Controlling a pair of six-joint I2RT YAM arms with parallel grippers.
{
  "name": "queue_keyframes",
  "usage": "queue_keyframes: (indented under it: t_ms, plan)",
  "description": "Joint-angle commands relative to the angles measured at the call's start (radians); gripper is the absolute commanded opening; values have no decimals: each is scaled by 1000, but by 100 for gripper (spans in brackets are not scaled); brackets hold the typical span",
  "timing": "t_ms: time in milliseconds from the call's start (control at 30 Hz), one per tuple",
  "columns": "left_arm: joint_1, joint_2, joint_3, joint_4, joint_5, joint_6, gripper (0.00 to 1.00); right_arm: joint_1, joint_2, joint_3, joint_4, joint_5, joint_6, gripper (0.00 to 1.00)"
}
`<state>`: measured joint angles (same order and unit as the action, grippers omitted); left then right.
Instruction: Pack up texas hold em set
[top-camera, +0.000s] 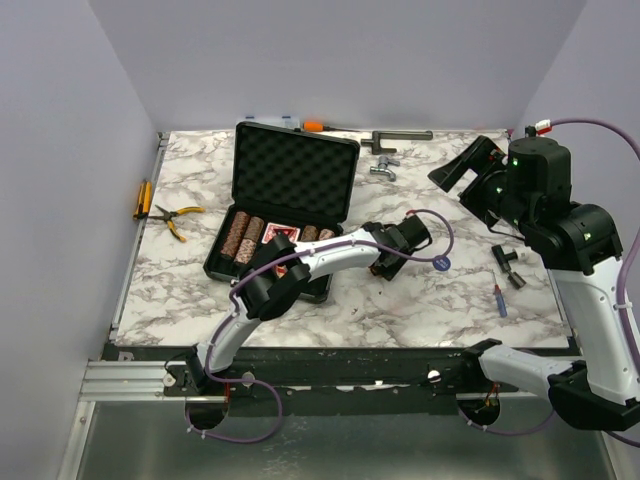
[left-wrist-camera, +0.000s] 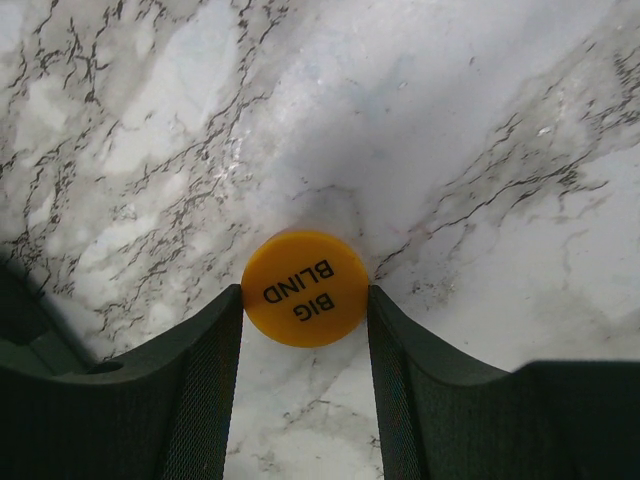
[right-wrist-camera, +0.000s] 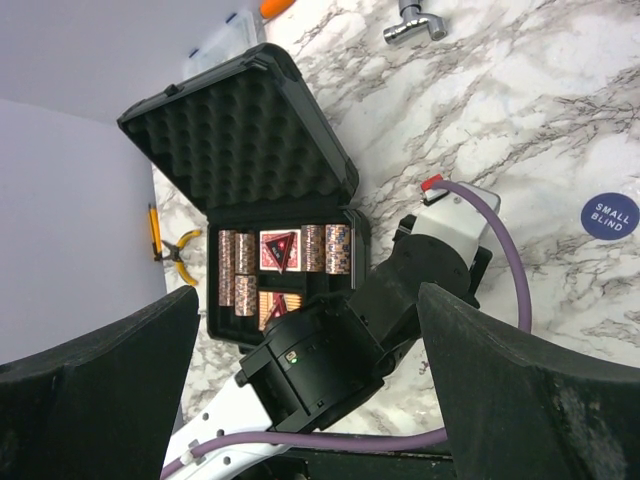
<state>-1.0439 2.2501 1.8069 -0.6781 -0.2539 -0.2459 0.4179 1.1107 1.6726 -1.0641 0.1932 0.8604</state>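
The far card deck lies left of my left gripper in the top view, so next I should lift to clear the case's rim, cross above the far card deck and release.
The black foam-lined case stands open at the table's middle left, also in the right wrist view. In it lie brown chip stacks, red card decks and a triangular token. My left gripper is low over the marble, right of the case. In its wrist view its fingertips press both sides of a yellow round "BIG BLIND" token. A blue "SMALL BLIND" token lies further right. My right gripper hangs high at the right, open and empty.
Yellow-handled pliers lie left of the case, with another yellow tool at the table's left edge. A clear organiser box, an orange-handled tool and metal fittings sit at the back. Small black parts lie at the right.
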Motion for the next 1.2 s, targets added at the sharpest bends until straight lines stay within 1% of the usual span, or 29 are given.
queue_keyframes:
  t_ms: [0,367,733,967,1167]
  plan:
    - [-1,-51,-46,-50,-60,-11,46,2,-13,-7,-10,26,5,93]
    - [-1,-181,-134,-27,-63,-35,45,1,-26,-21,-8,32,19,93]
    - [4,-338,-244,-11,-112,-53,46,2,-35,-37,-1,31,29,93]
    - [58,-441,-316,-9,-99,-94,46,2,-29,-32,13,17,35,92]
    - [158,-519,-395,0,-66,-128,46,2,-22,-36,24,-1,39,92]
